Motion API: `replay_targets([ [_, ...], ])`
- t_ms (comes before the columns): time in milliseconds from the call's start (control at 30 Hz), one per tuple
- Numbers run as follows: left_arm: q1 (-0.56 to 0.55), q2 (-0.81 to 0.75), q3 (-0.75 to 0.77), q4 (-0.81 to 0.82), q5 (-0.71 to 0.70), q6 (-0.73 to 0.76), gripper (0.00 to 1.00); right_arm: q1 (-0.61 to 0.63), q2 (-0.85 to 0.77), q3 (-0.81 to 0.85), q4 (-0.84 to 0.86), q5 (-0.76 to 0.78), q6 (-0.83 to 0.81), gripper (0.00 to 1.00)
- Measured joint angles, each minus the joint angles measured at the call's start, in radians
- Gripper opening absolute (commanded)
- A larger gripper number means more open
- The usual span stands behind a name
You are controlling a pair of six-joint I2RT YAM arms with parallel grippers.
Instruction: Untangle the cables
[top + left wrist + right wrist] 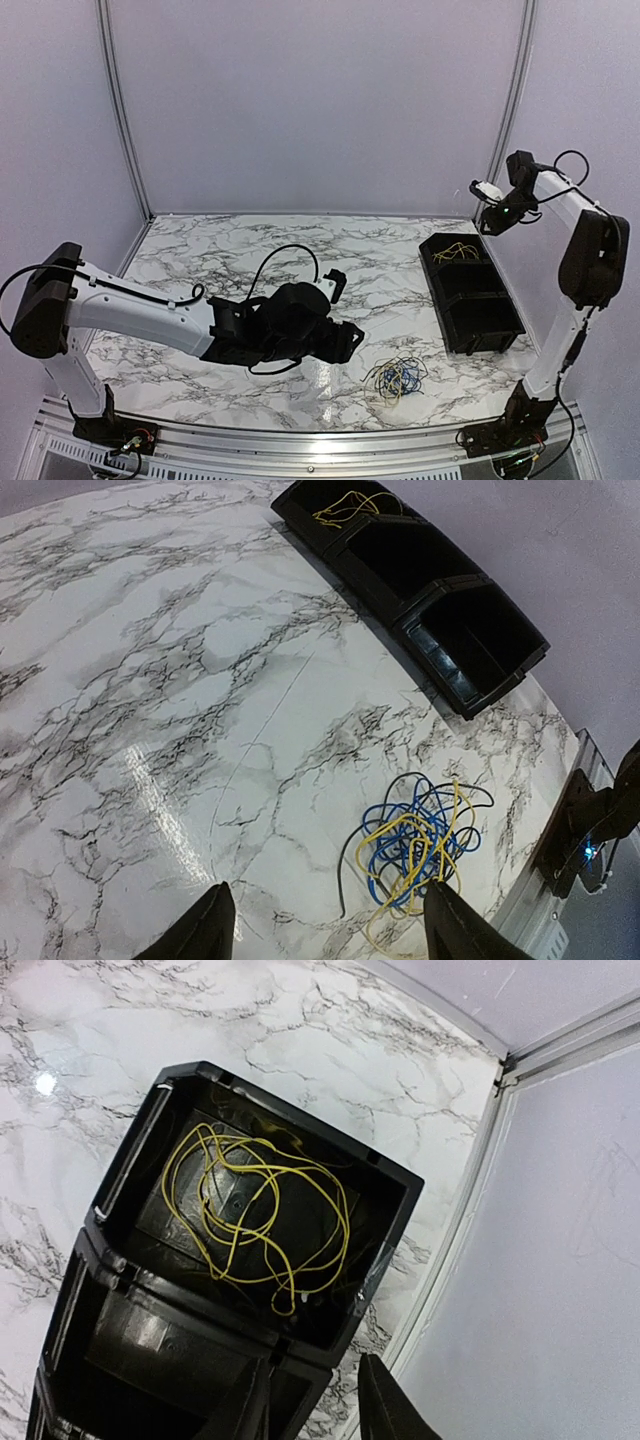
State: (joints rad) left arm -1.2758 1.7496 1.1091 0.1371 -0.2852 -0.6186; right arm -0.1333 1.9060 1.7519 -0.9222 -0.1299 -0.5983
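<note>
A yellow piece of cable lies over the blue loops at the tangle's tray-side edge. My right gripper will swing back and down onto that edge next.
A tangle of thin yellow, blue and black cables [397,375] lies on the marble table near the front, right of centre. In the left wrist view the tangle [420,845] lies by the right finger [455,930]. My left gripper [325,935] is open and empty, just left of the tangle and above the table [348,338]. A loose yellow cable [260,1210] lies coiled in the far compartment of the black tray [455,250]. My right gripper [315,1410] is open and empty, held high over the tray's far end [490,220].
The black tray [500,335] has three compartments and stands at the right of the table; it also shows in the left wrist view [500,675]. The two nearer compartments look empty. White walls and a metal corner post [470,1210] close in the table's far right.
</note>
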Motion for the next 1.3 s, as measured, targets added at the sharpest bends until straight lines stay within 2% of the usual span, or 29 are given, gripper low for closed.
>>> replay_targets([
  [100,0.002,0.005,0.021,0.000,0.013,0.026,0.68,0.000,-0.078,0.000,-0.039,-0.016,-0.017,0.33],
  [200,0.006,0.007,0.022,-0.001,0.023,0.038,0.67,0.005,-0.167,-0.035,-0.053,-0.095,-0.063,0.32],
  [300,0.010,0.012,0.020,-0.001,0.042,0.043,0.67,0.035,-0.322,-0.164,-0.074,-0.214,-0.138,0.31],
  [400,0.012,0.019,0.014,0.000,0.066,0.043,0.67,0.150,-0.483,-0.311,-0.113,-0.322,-0.223,0.33],
  [433,0.012,0.019,0.008,0.000,0.072,0.043,0.67,0.209,-0.529,-0.361,-0.127,-0.358,-0.248,0.36],
  [533,0.012,0.020,-0.015,0.001,0.087,0.040,0.67,0.373,-0.627,-0.510,-0.157,-0.438,-0.306,0.57],
  [600,0.012,0.020,-0.033,0.001,0.093,0.035,0.67,0.441,-0.662,-0.608,-0.157,-0.460,-0.316,0.62],
  [800,0.012,0.019,-0.105,0.000,0.077,-0.013,0.70,0.539,-0.674,-0.774,-0.148,-0.483,-0.335,0.62],
  [1033,0.021,-0.008,-0.140,-0.025,0.001,-0.105,0.70,0.594,-0.601,-0.829,-0.088,-0.476,-0.363,0.59],
  [1300,0.023,-0.014,-0.143,-0.027,0.010,-0.129,0.68,0.602,-0.512,-0.861,0.015,-0.463,-0.359,0.54],
])
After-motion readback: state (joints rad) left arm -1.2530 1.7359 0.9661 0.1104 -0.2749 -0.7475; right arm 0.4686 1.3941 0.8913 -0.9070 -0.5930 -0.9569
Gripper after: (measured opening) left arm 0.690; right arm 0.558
